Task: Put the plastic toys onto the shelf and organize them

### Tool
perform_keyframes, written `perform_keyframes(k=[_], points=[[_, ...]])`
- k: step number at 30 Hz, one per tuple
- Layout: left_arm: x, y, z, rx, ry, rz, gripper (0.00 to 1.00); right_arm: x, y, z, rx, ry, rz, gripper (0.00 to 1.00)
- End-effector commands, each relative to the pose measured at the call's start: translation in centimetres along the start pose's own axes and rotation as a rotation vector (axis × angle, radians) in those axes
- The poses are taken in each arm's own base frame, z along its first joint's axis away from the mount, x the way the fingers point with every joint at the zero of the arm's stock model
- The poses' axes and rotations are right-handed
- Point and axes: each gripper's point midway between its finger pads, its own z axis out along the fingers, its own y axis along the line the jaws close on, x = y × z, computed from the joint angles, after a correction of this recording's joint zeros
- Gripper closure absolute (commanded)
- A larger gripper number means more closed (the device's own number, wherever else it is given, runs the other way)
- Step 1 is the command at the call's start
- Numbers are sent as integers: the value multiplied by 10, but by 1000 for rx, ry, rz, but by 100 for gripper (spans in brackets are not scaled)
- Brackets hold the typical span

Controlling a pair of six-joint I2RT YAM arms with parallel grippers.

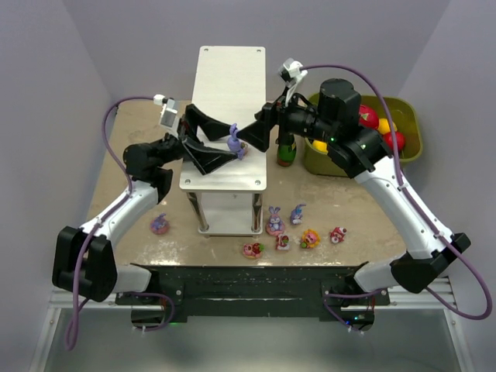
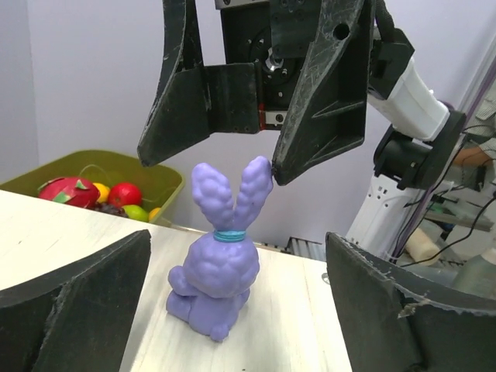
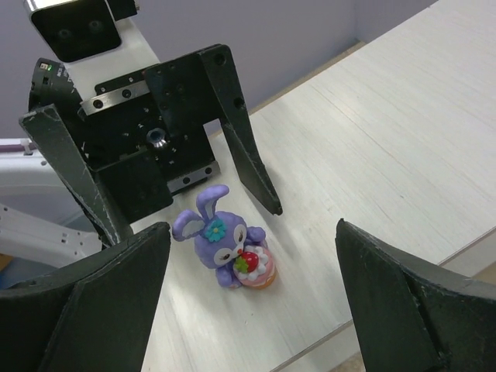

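My right gripper's open fingers reach only the bunny's ears. Next, it lowers and shifts to the left in the top view, fingers around the bunny's body.
A purple bunny (image 1: 235,144) (image 2: 217,271) (image 3: 225,248) holding a strawberry cake stands upright on the top board of the shelf (image 1: 229,77) (image 2: 310,310) (image 3: 372,139), near its front end. My left gripper (image 1: 226,144) (image 2: 236,248) is open, one finger on each side of the bunny and clear of it. My right gripper (image 1: 249,133) (image 3: 252,229) faces it from the other side, also open. One of its fingertips (image 2: 271,167) is right at the bunny's ear; I cannot tell if it touches. More plastic toys lie on the table: two bunnies (image 1: 274,221) (image 1: 297,213) and several small pieces (image 1: 283,242).
A lone pink-and-purple toy (image 1: 160,225) lies left of the shelf legs. A dark green bottle (image 1: 286,147) stands just right of the shelf. To the right of it, the olive-green bin (image 1: 407,108) (image 2: 159,174) holds fruits.
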Motion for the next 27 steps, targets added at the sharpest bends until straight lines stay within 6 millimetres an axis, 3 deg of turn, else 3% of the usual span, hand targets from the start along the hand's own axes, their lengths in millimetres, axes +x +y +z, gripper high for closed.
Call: perform_keyframes(k=[1, 4, 8, 12, 15, 19, 27], points=[[11, 15, -5, -62, 71, -20, 0, -21, 14, -12, -42, -81, -99, 8], [4, 27, -9, -167, 86, 36, 1, -16, 15, -13, -51, -73, -135, 7], [-27, 44, -26, -365, 46, 152, 0, -3, 17, -12, -95, -38, -180, 7], [-66, 26, -36, -395, -21, 266, 0, 8, 19, -5, -123, -12, -200, 7], [-79, 10, -33, -365, -22, 314, 0, 16, 19, 3, -139, 7, -220, 7], [-86, 2, -29, -344, -7, 315, 0, 28, 14, 15, -152, 34, -265, 8], [-85, -3, -27, -317, 6, 307, 0, 33, 15, 30, -222, 57, -334, 9]])
